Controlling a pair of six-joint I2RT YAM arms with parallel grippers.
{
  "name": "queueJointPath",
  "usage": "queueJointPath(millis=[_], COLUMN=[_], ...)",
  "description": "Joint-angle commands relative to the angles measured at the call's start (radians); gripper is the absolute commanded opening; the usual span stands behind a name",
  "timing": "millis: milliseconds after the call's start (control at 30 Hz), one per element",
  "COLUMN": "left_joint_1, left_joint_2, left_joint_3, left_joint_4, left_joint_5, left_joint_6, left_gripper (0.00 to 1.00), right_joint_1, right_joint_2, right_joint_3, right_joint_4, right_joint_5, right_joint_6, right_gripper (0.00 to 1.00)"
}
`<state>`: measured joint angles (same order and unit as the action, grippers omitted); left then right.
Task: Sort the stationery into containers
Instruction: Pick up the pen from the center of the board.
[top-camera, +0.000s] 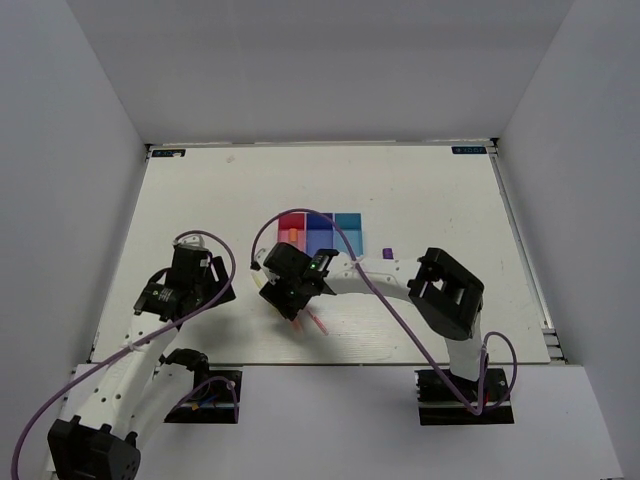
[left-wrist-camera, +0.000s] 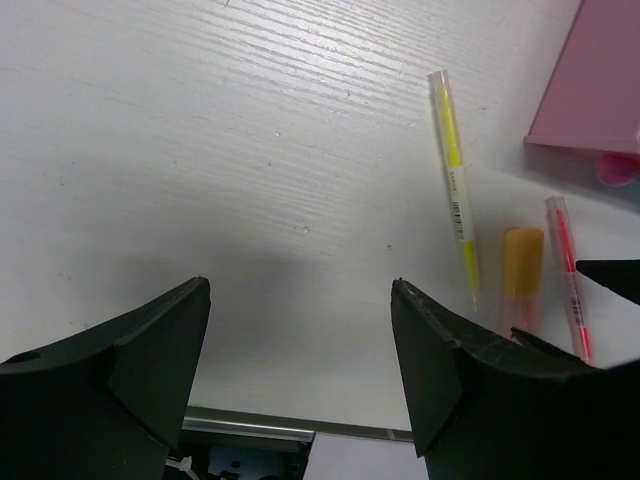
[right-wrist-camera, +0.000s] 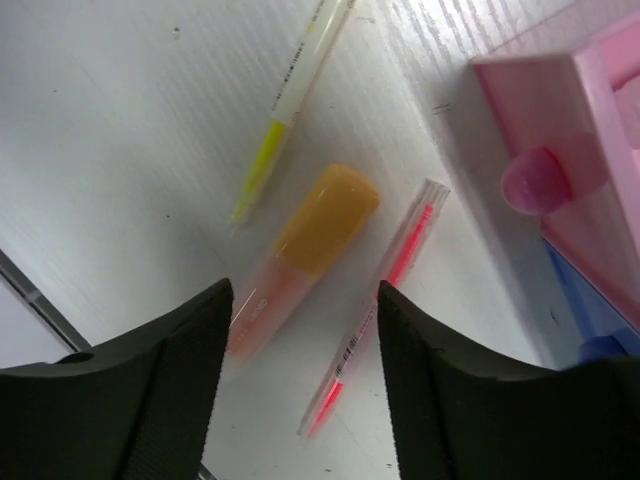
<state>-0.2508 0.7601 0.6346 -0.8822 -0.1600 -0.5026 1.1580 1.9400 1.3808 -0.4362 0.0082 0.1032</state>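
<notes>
My left gripper moves to the right in the top view and down onto the yellow pen's middle next, since its open fingers hover over bare table.
Three pieces of stationery lie side by side on the white table below my right gripper (right-wrist-camera: 305, 290): a thin yellow pen (right-wrist-camera: 285, 110), an orange-pink highlighter (right-wrist-camera: 305, 255) and a thin pink-red pen (right-wrist-camera: 385, 310). The gripper is open, hovering over the near ends of the highlighter and the pink-red pen, gripping nothing. My left gripper (left-wrist-camera: 300, 290) is open over bare table, left of the yellow pen (left-wrist-camera: 455, 185). The containers stand in a row: pink-red (top-camera: 292, 222), dark blue (top-camera: 320, 232), light blue (top-camera: 347, 222). A stubby purple marker (top-camera: 388, 254) lies right of them.
The pink-red bin's corner (right-wrist-camera: 570, 150) stands close to the right of the pens, with the blue bin (right-wrist-camera: 590, 310) beside it. The table's near edge (left-wrist-camera: 300, 428) runs just under the left gripper. White walls enclose the table on three sides.
</notes>
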Motion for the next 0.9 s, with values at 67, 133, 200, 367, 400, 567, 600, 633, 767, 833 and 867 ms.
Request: queueJointPath(millis=[67,133,200,367,400,567,600,633,767,833,867], left_joint_1=[0.024,0.025,0.025,0.027,0.027,0.025,0.027,0.027,0.027,0.025,0.027], left_joint_2=[-0.028,-0.034,-0.038,-0.045,-0.045,-0.053,-0.051,-0.050,-0.044,-0.036,-0.035], left_joint_3=[-0.007,-0.007,-0.009,-0.012,-0.012,-0.012,-0.012,-0.015,-0.015,-0.013,-0.012], left_joint_4=[0.017,0.017,0.019,0.015,0.019,0.012,0.012,0.012,0.009,0.011,0.011], left_joint_5=[0.011,0.010,0.010,0.002,0.001,-0.003,-0.004,-0.006,0.000,0.008,0.013], left_joint_6=[0.013,0.010,0.012,0.009,0.007,0.004,0.004,0.003,-0.002,-0.002,-0.005], left_gripper=[0.83,0.83,0.83,0.83,0.83,0.83,0.83,0.83,0.83,0.83,0.83], right_joint_1=[0.008,0.008,0.009,0.019,0.023,0.037,0.040,0.043,0.048,0.046,0.046], right_joint_2=[0.040,0.053,0.051,0.062,0.065,0.077,0.086,0.089,0.106,0.099,0.093], right_joint_3=[0.058,0.058,0.044,0.021,0.014,-0.017,-0.022,-0.031,-0.066,-0.075,-0.074], right_joint_4=[0.007,-0.007,-0.001,0.008,0.011,0.024,0.027,0.022,0.017,0.011,0.008], right_joint_5=[0.061,0.058,0.047,0.061,0.067,0.101,0.108,0.117,0.122,0.121,0.109], right_joint_6=[0.075,0.084,0.096,0.099,0.101,0.098,0.089,0.090,0.089,0.089,0.079], right_gripper=[0.57,0.52,0.49,0.47,0.47,0.44,0.44,0.43,0.33,0.24,0.15])
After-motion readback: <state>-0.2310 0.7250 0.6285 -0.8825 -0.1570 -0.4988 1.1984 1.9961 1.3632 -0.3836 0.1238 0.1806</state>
